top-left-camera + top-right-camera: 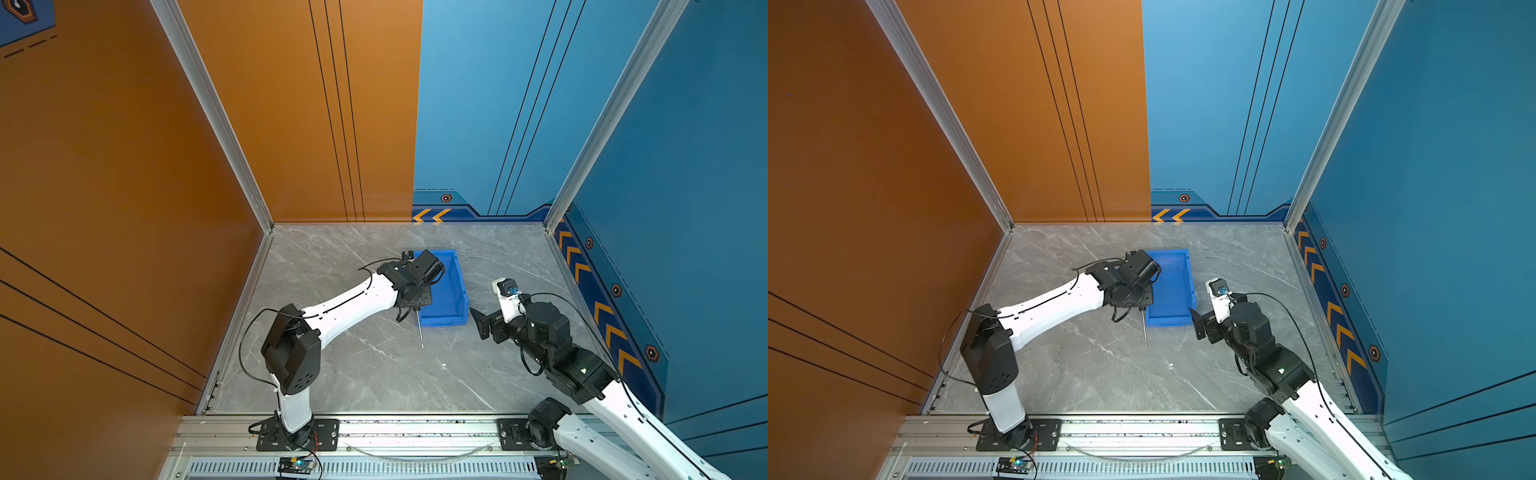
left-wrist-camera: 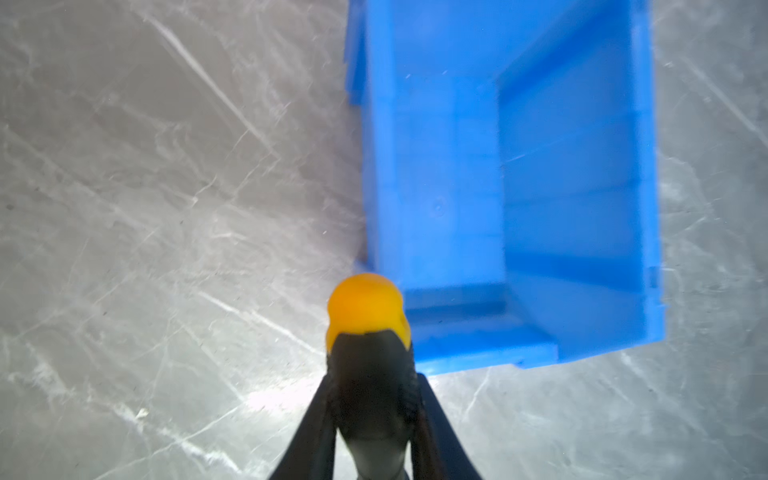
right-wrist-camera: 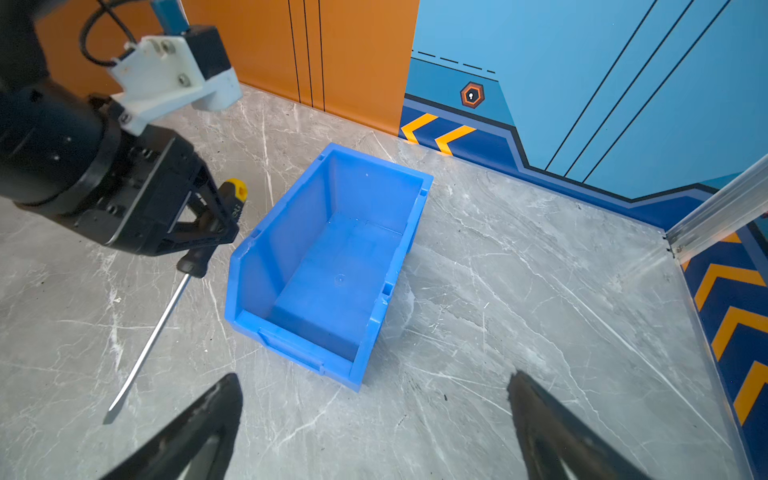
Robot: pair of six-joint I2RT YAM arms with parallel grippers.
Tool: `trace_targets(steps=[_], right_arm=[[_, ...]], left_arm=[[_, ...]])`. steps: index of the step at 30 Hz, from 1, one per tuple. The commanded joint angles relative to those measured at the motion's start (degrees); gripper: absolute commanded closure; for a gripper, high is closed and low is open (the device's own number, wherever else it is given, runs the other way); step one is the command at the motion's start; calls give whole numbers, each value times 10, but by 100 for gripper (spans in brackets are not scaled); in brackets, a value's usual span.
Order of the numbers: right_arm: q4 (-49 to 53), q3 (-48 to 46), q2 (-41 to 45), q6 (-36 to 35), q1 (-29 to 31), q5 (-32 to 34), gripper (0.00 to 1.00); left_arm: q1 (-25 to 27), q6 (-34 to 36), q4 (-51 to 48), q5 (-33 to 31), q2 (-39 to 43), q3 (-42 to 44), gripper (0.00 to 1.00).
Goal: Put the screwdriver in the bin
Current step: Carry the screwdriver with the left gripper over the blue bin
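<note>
The screwdriver goes outward over the empty bin bottom and down in my left gripper next, and its handle is released there. The screwdriver's silver shaft (image 1: pixel 419 332) reaches past the bin's front edge.
The blue bin (image 1: pixel 453 286) (image 1: pixel 1173 286) stands open-topped and empty at mid-table, its lowered lip toward the front. My left gripper (image 3: pixel 203 220) (image 2: pixel 372 386) is shut on the black handle of the screwdriver (image 3: pixel 153 328), just outside the bin's left wall (image 3: pixel 282 232) near the front corner. The yellow cap (image 2: pixel 365 307) points up and away; the silver shaft (image 1: pixel 419 332) (image 1: pixel 1144 332) slants down toward the table in front. Whether its tip touches the table I cannot tell. My right gripper (image 3: pixel 374 380) (image 1: pixel 480 322) is open and holds nothing, raised well above the table to the front right of the bin.
Grey marble tabletop (image 1: pixel 374 374) enclosed by an orange wall on the left, a half orange, half blue wall at the back and a blue wall on the right. An aluminium rail (image 1: pixel 415 428) with both arm bases runs along the front edge. Aluminium posts stand at the back corners.
</note>
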State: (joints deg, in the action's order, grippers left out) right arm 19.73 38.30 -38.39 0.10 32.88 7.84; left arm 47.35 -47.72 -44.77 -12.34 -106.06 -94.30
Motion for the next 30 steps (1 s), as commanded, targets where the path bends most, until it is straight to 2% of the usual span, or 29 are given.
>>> trace_targets(steps=[1, 5, 11, 17, 30], right_arm=[[-8, 7, -5, 28, -11, 18, 0], [1, 5, -3, 38, -28, 23, 0], [16, 7, 3, 41, -37, 22, 0], [19, 5, 1, 40, -41, 16, 0], [20, 12, -7, 36, -43, -4, 0]], left_arm=[[-5, 27, -24, 31, -54, -72, 81], [-5, 36, -24, 48, -124, -169, 81], [-12, 38, -24, 48, -206, -268, 81], [-23, 40, -24, 40, -254, -322, 80], [-45, 34, -23, 14, -315, -369, 78]])
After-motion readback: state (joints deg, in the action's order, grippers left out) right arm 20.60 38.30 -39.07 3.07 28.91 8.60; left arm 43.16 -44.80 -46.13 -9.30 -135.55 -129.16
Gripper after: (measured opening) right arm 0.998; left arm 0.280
